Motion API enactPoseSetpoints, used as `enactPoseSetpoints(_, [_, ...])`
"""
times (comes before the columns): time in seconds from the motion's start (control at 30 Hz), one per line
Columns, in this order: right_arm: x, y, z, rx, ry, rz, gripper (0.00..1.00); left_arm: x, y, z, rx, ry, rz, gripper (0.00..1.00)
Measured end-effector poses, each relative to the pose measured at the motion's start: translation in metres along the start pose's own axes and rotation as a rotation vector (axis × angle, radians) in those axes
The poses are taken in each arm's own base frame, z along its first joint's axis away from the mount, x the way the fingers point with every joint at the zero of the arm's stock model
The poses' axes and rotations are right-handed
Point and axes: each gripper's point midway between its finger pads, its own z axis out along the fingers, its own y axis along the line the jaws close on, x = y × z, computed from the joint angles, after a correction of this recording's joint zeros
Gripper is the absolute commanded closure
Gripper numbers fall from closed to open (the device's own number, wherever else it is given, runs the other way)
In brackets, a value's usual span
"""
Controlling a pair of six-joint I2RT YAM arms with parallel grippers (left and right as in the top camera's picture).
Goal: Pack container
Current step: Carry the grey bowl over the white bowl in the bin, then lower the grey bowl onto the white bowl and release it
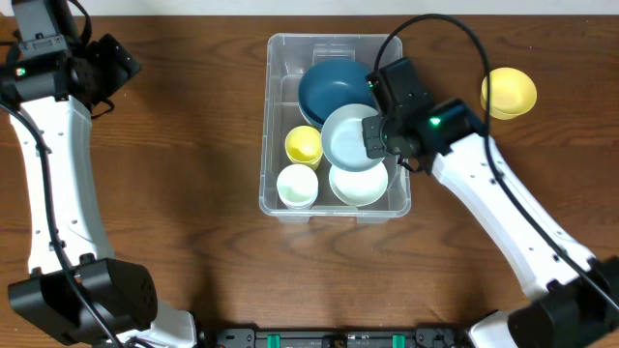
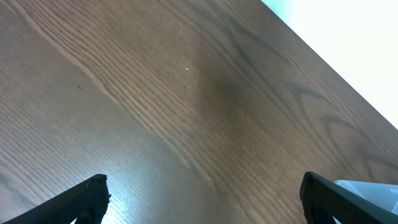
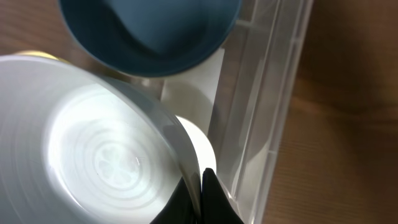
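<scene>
The pale grey-blue bowl [image 1: 348,137] overhangs only the white bowl's far edge, so it goes back and down into the white bowl next with my right gripper.
The clear plastic container [image 1: 274,116] stands at the table's middle. Inside it are a dark blue bowl [image 1: 329,87], a yellow cup [image 1: 303,145], a cream cup [image 1: 297,186] and a white bowl [image 1: 358,186]. My right gripper [image 1: 375,137] is shut on the rim of a pale grey-blue bowl [image 1: 348,137] and holds it over the container, above the white bowl. In the right wrist view the fingers [image 3: 200,186] pinch that bowl's rim [image 3: 93,149], with the blue bowl [image 3: 149,31] beyond and the container wall [image 3: 261,112] to the right. My left gripper [image 2: 202,199] is open and empty over bare table at far left.
A yellow bowl [image 1: 508,92] sits on the table to the right of the container, past my right arm. The table is dark wood [image 1: 184,174]. A pale object's edge [image 2: 373,193] shows at the left wrist view's lower right.
</scene>
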Motion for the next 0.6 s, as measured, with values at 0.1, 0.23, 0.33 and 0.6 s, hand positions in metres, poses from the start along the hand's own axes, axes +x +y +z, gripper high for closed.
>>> enactPoseSetpoints(0.1, [0.007, 0.0, 0.011, 0.012, 0.041, -0.005, 0.99, 0.0, 0.0, 0.0, 0.0, 0.001, 0.0, 0.02])
enactPoseSetpoints(0.23, [0.017, -0.002, 0.018, 0.023, 0.094, -0.012, 0.99, 0.0, 0.0, 0.0, 0.0, 0.0, 0.0, 0.02])
enactPoseSetpoints(0.33, [0.024, -0.003, 0.02, 0.03, 0.126, -0.016, 0.99, 0.0, 0.0, 0.0, 0.0, 0.0, 0.0, 0.02])
enactPoseSetpoints(0.6, [0.034, -0.006, 0.018, 0.042, 0.166, -0.019, 0.99, 0.0, 0.0, 0.0, 0.0, 0.0, 0.0, 0.02])
